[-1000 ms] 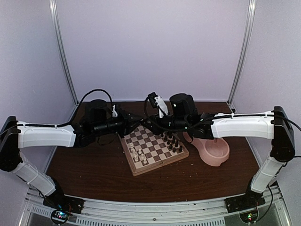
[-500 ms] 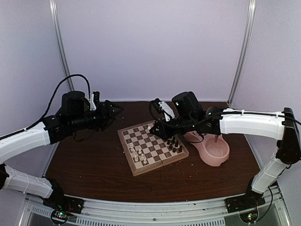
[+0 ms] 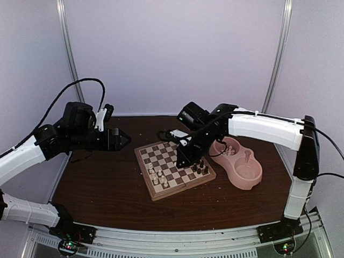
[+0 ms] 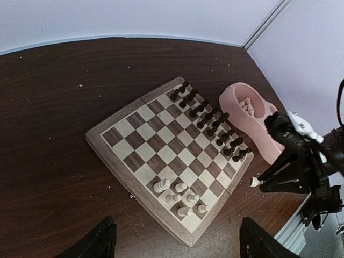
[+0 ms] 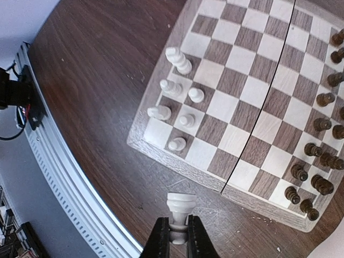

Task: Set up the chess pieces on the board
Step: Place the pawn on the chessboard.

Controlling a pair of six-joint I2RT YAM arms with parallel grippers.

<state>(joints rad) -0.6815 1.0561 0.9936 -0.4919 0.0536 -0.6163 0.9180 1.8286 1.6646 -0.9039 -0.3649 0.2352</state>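
The white piece in my right gripper goes over the board next, then down onto the near-edge dark square by the seam (image 3: 178,181) (image 5: 222,163) for release. That square is empty.
The board (image 3: 173,161) lies mid-table, also seen in the left wrist view as the board (image 4: 161,145) and in the right wrist view as the board (image 5: 242,102). Several cream-white chess pieces (image 3: 157,177) stand clustered in one near corner, visible again as chess pieces (image 4: 180,194) and chess pieces (image 5: 177,115). My right gripper (image 5: 179,239) is shut on one white piece (image 5: 181,207), wide end pointing away from the fingers. It hangs above the table just off the board's edge. My left gripper (image 4: 177,242) is open and empty, held high to the left of the board.
Dark pieces (image 3: 199,165) fill two rows on the board's right side. A pink double bowl (image 3: 243,166) stands right of the board, with more white pieces (image 4: 246,105) in one basin. A metal rail (image 5: 70,177) runs along the table's near edge.
My left gripper opened and drew back left and upward, away from the board. My right arm moved down and a short way from the board's far side, carrying the white piece.
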